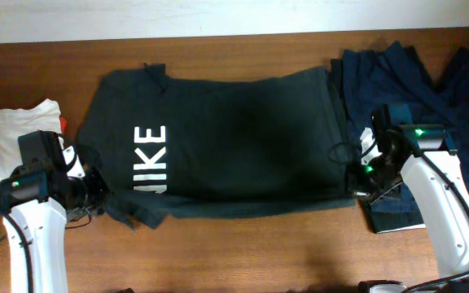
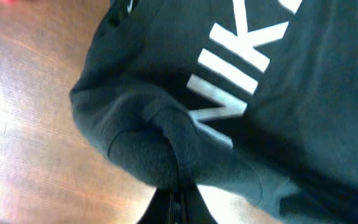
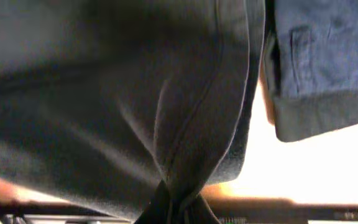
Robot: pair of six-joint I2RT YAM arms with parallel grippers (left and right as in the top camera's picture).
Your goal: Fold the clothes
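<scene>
My right gripper should next carry the pinched corner outward and release it there, as the cloth on the shirt's flat end (image 1: 322, 137) (image 3: 191, 28) beside the navy-blue garment is smooth and uncovered.
The black T-shirt (image 1: 234, 138) lies spread across the middle of the table, its front edge lifted, with white "NIKE" lettering (image 1: 150, 159) near its left end. My left gripper (image 1: 104, 195) is shut on the shirt's front left corner, at the sleeve; in the left wrist view the cloth (image 2: 160, 149) bunches into the closed jaws (image 2: 178, 202). My right gripper (image 1: 355, 181) is shut on the shirt's front right corner; in the right wrist view the hem (image 3: 185, 149) is pinched between the fingers (image 3: 176, 208).
A navy-blue wrinkled garment (image 1: 397, 77) lies at the back right, touching the shirt's right edge, and shows in the right wrist view (image 3: 328, 56). Folded white and red pieces (image 1: 10, 130) sit at the far left. Bare wooden table (image 1: 259, 252) lies in front.
</scene>
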